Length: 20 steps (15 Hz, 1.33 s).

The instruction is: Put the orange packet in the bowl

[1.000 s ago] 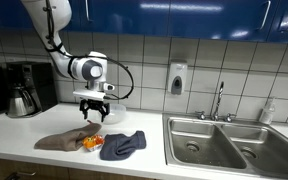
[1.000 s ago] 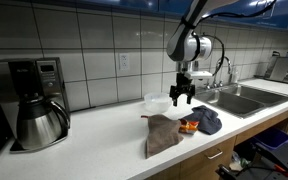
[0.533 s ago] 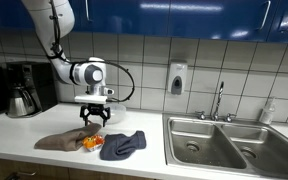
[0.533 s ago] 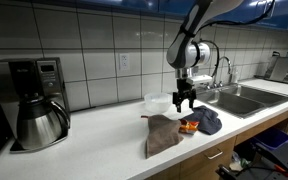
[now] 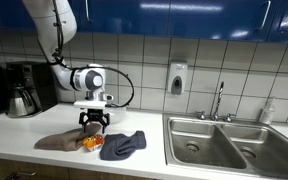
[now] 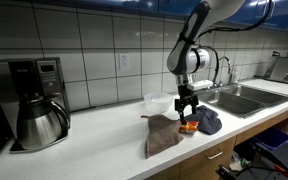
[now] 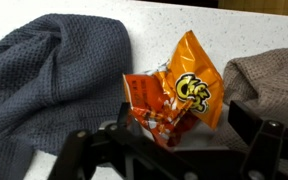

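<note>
The gripper will next go straight down onto the orange packet's far part (image 5: 93, 140) (image 7: 170, 130), because its open fingers are already lined up above that part of the packet.
The orange packet (image 7: 174, 98) lies crinkled on the white counter between a dark blue-grey cloth (image 7: 49, 85) and a brown-grey cloth (image 7: 266, 82). It also shows in both exterior views (image 5: 90, 143) (image 6: 190, 126). My gripper (image 7: 169, 140) hangs straight above the packet, open, fingers not yet around it, holding nothing. In both exterior views the gripper (image 5: 92, 127) (image 6: 188, 111) is low over the packet. The translucent white bowl (image 6: 156, 102) stands on the counter behind the cloths; it is partly hidden behind the arm in an exterior view (image 5: 115, 105).
A steel double sink (image 5: 229, 140) with a tap lies along the counter. A coffee maker with a steel carafe (image 6: 39, 110) stands at the other end. A tiled wall backs the counter, with a soap dispenser (image 5: 176, 78).
My gripper has come down towards the packet, staying open. The packet, cloths and bowl have not moved.
</note>
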{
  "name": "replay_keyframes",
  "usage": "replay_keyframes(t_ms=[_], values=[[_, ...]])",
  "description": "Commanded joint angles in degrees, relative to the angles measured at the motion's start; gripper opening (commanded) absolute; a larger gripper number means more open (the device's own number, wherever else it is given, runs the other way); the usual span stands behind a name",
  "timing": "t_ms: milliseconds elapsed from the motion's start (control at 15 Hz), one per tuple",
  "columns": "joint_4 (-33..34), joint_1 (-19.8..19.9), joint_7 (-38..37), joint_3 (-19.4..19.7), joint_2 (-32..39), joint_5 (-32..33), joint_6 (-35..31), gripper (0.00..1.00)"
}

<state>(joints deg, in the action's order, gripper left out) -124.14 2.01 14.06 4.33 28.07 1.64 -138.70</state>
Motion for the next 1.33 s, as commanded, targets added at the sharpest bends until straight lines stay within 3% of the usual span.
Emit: replay_keyframes(t_ms=[0, 467, 533, 600, 1200, 1267], values=[[2.1, 0.3, -5.1, -0.4, 2.1, 0.9, 0.8, 1.0], [3.9, 0.1, -8.9, -0.4, 3.9, 1.0, 1.9, 1.0], [4.0, 0.1, -8.8, -0.5, 4.0, 0.8, 1.9, 0.75], [4.1, 0.2, -8.7, -0.6, 4.2, 0.8, 2.0, 0.73], [3.9, 0.4, -8.3, -0.7, 4.1, 0.7, 2.9, 0.03], [3.8, 0.4, -8.2, -0.7, 4.0, 0.6, 2.9, 0.0]])
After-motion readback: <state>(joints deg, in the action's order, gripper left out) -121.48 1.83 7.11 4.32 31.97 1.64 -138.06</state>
